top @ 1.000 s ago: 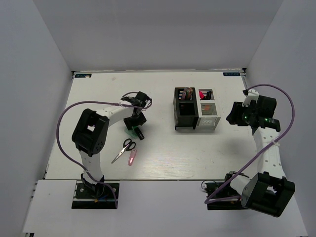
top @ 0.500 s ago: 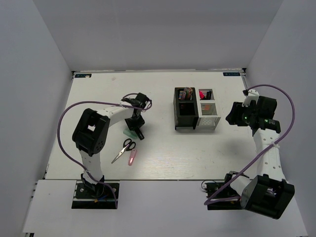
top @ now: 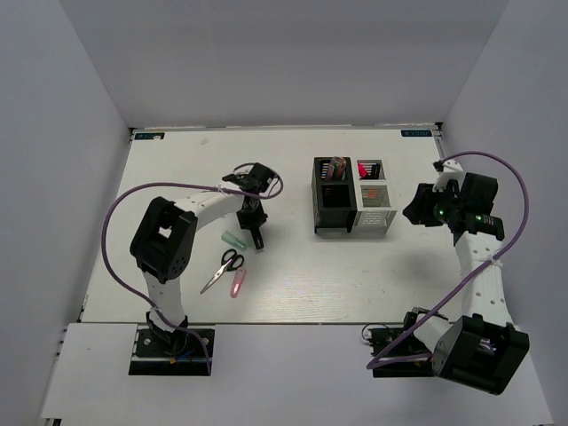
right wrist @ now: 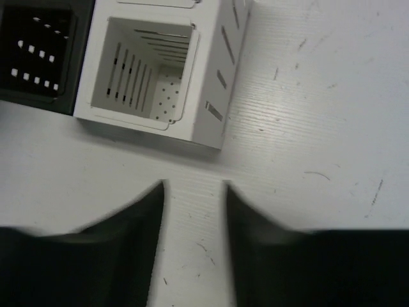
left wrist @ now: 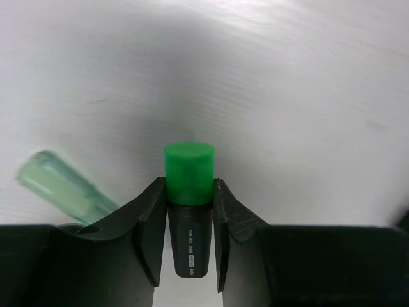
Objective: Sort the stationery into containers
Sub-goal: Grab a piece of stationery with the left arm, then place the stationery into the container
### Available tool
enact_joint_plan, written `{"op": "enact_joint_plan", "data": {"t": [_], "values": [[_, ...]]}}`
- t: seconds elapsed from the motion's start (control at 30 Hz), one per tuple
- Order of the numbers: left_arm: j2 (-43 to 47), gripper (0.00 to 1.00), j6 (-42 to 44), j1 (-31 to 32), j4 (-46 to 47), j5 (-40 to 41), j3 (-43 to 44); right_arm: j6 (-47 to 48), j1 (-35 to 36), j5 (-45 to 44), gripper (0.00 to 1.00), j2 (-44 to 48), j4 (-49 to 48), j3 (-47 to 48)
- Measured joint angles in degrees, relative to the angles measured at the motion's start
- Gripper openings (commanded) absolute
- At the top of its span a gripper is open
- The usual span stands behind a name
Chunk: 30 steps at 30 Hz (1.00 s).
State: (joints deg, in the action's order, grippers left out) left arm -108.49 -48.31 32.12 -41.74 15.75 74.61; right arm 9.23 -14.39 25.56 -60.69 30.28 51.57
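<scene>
Next, my left gripper lifts right in the top view over the white holder's back section and frees the black marker where pink items already stand.
My left gripper is shut on a black marker with a green cap and holds it above the table; in the top view the gripper hangs left of the holders. The mint highlighter lies on the table just left of it and shows in the left wrist view. The black-handled scissors and the pink cutter lie further front. The black holder and white holder stand side by side at centre. My right gripper is open and empty, right of the white holder.
Both holders have items standing in their back compartments, pink ones in the white holder. White walls close the table on three sides. The arm bases sit at the near edge.
My left gripper has lifted the green-capped marker off the table and moved a little right, leaving the mint highlighter uncovered. The right arm has barely moved.
</scene>
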Motion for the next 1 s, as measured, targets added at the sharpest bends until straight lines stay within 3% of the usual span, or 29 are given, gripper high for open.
{"op": "enact_joint_plan", "data": {"t": [0.1,0.13,0.17,0.2,0.23,0.27,0.3,0.33,0.47,0.5,0.53,0.57,0.83,1.0], "values": [[2.36,0.0,5.14,3.96,2.78,-2.45,4.42,1.64,0.0,4.44,0.0,0.0,0.28,-0.11],[3.21,0.0,6.34,5.18,3.89,-2.86,5.64,2.34,0.0,6.23,0.27,0.0,0.59,-0.17],[4.28,0.0,8.13,6.84,5.31,-3.48,7.5,2.62,0.0,7.74,0.6,0.0,0.92,-0.28],[5.44,0.0,9.99,8.83,7.67,-3.98,9.18,3.08,0.0,9.18,0.8,0.11,1.09,-0.57],[6.43,0.0,11.47,10.32,9.75,-4.35,10.51,3.89,0.0,10.47,0.84,0.26,1.29,-0.92],[7.37,0.0,13.2,12.0,12.33,-4.68,12.15,4.9,0.0,11.85,0.79,0.57,1.33,-1.42],[8.0,0.0,14.84,13.7,15.13,-5.11,13.57,5.49,0.0,12.94,0.26,1.03,1.29,-1.81],[8.2,0.0,16.22,14.8,17.4,-5.42,14.67,6.54,0.0,13.88,0.0,1.57,1.22,-2.16],[7.28,0.0,21.07,16.65,31.17,-6.99,16.15,6.69,0.0,17.11,0.0,4.57,0.72,-3.69],[6.16,0.0,21.79,16.65,35.08,-7.26,16.46,6.64,0.0,17.57,0.07,5.31,0.48,-4.13],[4.48,0.0,22.43,16.61,38.58,-7.43,17.07,6.51,0.0,17.73,0.42,5.95,-0.11,-4.61],[2.19,0.0,22.86,16.61,41.55,-7.48,18.6,6.32,-0.02,17.73,0.51,6.49,-0.46,-5.11],[-21.05,0.0,24.85,16.39,53.55,-8.26,38.4,6.03,-0.68,17.22,0.51,7.1,-2.45,-6.49],[-27.04,0.0,24.79,16.39,55.69,-8.04,43.17,6.03,-1.6,17.2,0.51,6.95,-3.43,-6.62]]}}
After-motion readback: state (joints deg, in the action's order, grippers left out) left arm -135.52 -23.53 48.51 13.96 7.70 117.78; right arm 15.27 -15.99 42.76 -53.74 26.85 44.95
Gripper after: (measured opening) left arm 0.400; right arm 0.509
